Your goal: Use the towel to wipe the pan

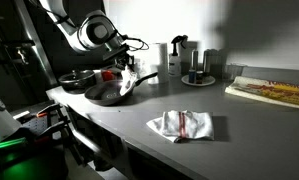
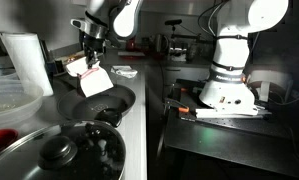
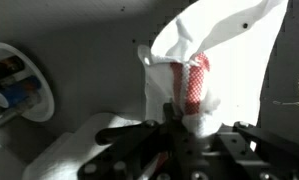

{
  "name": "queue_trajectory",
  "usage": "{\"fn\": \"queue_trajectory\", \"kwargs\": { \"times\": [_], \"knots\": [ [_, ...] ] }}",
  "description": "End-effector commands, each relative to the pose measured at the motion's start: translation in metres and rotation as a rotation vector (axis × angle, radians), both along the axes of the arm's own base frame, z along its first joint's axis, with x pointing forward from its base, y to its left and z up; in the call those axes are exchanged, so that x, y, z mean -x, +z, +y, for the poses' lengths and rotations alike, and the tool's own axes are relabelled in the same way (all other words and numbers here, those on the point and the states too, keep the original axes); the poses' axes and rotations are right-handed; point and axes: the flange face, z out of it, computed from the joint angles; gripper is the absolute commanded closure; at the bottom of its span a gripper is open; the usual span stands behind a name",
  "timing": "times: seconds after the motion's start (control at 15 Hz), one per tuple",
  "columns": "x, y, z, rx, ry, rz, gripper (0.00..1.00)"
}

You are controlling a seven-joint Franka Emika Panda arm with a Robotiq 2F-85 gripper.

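Note:
The counter between the pan and the second towel has free room. I will next move my gripper from over the frying pan (image 1: 107, 94) toward the second towel, then down to let go of the white towel.
My gripper (image 1: 120, 66) is shut on a white towel with a red checked stripe (image 1: 129, 77), which hangs from the jaws just above the dark frying pan (image 1: 107, 94) on the grey counter. In the exterior view from the counter's end, the gripper (image 2: 92, 55) holds the towel (image 2: 92, 79) over the pan (image 2: 106, 101). In the wrist view the towel (image 3: 192, 85) is bunched between the fingers (image 3: 192, 128). I cannot tell whether the towel touches the pan.
A second white and red towel (image 1: 181, 124) lies on the counter's front. A lidded dark pot (image 1: 77, 79) sits beside the frying pan. A round tray with bottles (image 1: 198, 78) stands at the back. A lidded pot (image 2: 69, 152) sits close to one camera.

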Motion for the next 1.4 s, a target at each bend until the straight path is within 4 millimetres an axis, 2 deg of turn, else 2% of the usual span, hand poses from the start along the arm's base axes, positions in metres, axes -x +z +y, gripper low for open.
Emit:
{"fn": "queue_trajectory", "kwargs": {
  "times": [0.0,0.2,0.4,0.53,0.93,1.33],
  "knots": [
    [0.007,0.027,-0.043,-0.046,-0.135,-0.041,0.97],
    [0.010,0.036,-0.086,-0.079,-0.253,-0.058,0.97],
    [0.010,0.029,-0.121,-0.110,-0.350,-0.046,0.97],
    [0.007,0.018,-0.134,-0.135,-0.401,-0.025,0.97],
    [-0.009,-0.032,-0.139,-0.192,-0.474,0.116,0.97],
    [-0.026,-0.087,-0.141,-0.169,-0.506,0.260,0.97]
  ]
}}
